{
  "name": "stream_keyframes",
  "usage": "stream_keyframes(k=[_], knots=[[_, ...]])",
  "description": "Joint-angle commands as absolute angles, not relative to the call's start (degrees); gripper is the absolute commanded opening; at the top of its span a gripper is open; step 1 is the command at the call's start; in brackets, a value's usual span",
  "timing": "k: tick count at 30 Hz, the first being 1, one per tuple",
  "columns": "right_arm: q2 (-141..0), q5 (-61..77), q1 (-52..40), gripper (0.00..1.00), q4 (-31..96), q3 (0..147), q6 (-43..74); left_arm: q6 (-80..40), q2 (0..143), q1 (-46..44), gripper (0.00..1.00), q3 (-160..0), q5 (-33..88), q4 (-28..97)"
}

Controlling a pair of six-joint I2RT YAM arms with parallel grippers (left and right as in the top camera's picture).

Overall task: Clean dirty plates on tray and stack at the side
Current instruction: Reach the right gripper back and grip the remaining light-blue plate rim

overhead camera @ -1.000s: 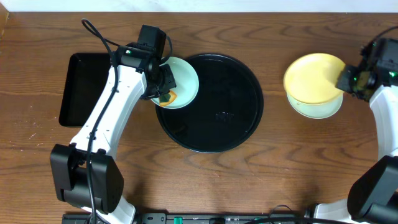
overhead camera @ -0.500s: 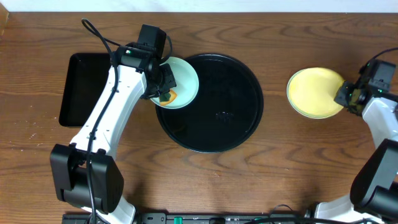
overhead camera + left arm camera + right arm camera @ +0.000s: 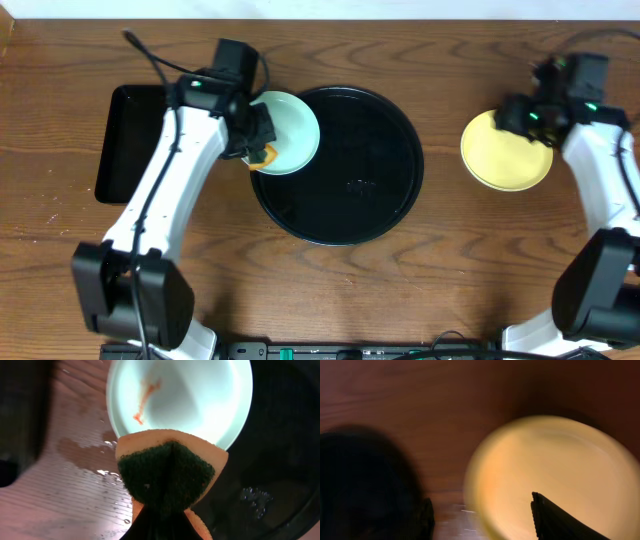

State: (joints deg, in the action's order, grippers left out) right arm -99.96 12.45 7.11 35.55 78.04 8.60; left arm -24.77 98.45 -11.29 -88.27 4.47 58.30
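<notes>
My right gripper leaves the yellow plate (image 3: 507, 152) next, crosses the round tray and lowers onto the blue-green plate's tray-side rim, as that plate lies partly off the tray.
A pale blue-green plate (image 3: 292, 130) lies across the left rim of the round black tray (image 3: 340, 205), partly over the wood. It carries an orange sauce streak (image 3: 145, 397). My left gripper (image 3: 258, 143) is shut on an orange sponge (image 3: 170, 472) with a dark green face, at the plate's (image 3: 180, 400) near-left edge. The pale yellow plate (image 3: 507, 152) rests on a pale green plate at the right. My right gripper (image 3: 512, 114) hovers over its far edge, open and holding nothing. In the right wrist view one finger (image 3: 555, 520) hangs over the yellow plate (image 3: 560, 465); the frame is blurred.
A rectangular black tray (image 3: 130, 140) sits at the far left of the wooden table. Water drops lie on the wood (image 3: 107, 472) beside the sponge and on the round tray (image 3: 252, 497). The left arm's white link (image 3: 165, 190) crosses the table's left side.
The right gripper set the yellow plate down at the right, opened, and swung toward the plate's far edge. The left arm shifted slightly, with the sponge staying at the blue-green plate.
</notes>
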Motion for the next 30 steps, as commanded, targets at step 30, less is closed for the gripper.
stream_keyframes(k=[30], knots=[[-139.3,14.8,-31.8,0.29,41.5,115.1,25.3,-23.6,95.2,-5.6,0.08,-90.3,3.3,60.4]])
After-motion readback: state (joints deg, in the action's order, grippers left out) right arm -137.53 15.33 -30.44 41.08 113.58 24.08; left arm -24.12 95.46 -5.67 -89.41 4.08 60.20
